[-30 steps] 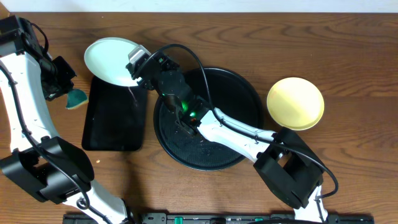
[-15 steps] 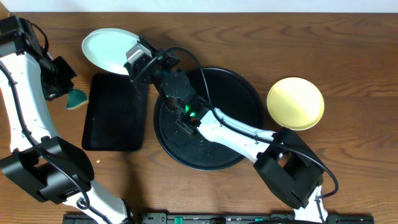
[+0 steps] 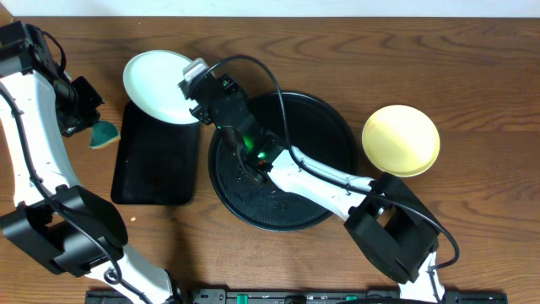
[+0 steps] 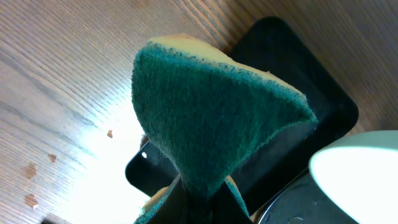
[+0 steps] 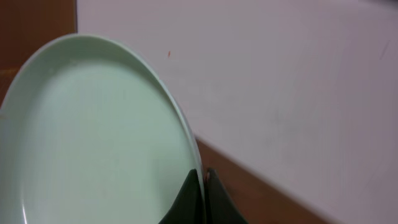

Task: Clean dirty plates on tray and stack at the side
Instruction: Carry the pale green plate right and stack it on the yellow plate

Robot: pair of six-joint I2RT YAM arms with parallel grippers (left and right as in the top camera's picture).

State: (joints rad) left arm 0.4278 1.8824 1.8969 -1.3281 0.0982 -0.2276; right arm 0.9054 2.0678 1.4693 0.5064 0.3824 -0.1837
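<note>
The pale yellow plate [image 3: 401, 140] lies to my right gripper's right in the overhead view. So my right gripper swings across the round tray [image 3: 325, 135] and down next, releasing atop it.
My right gripper [image 3: 196, 93] is shut on the rim of a pale blue-green plate [image 3: 159, 84] and holds it tilted above the table, left of the round black tray [image 3: 325, 135]. The right wrist view shows the plate [image 5: 93, 137] pinched between my fingers [image 5: 203, 186]. The tray holds no plates. A pale yellow plate [image 3: 401, 140] lies on the table to the tray's right. My left gripper [image 3: 91, 127] is shut on a green and yellow sponge [image 3: 104, 133], which fills the left wrist view [image 4: 211, 112]. The third plate is out of view.
A rectangular black tray [image 3: 156, 160] lies between the sponge and the round tray, partly under the held plate. It also shows in the left wrist view [image 4: 305, 106]. The right arm stretches across the round tray.
The right gripper swung the blue-green plate first left and back, then right again; it now sits a little further right and is tilted differently. The left arm has not moved.
</note>
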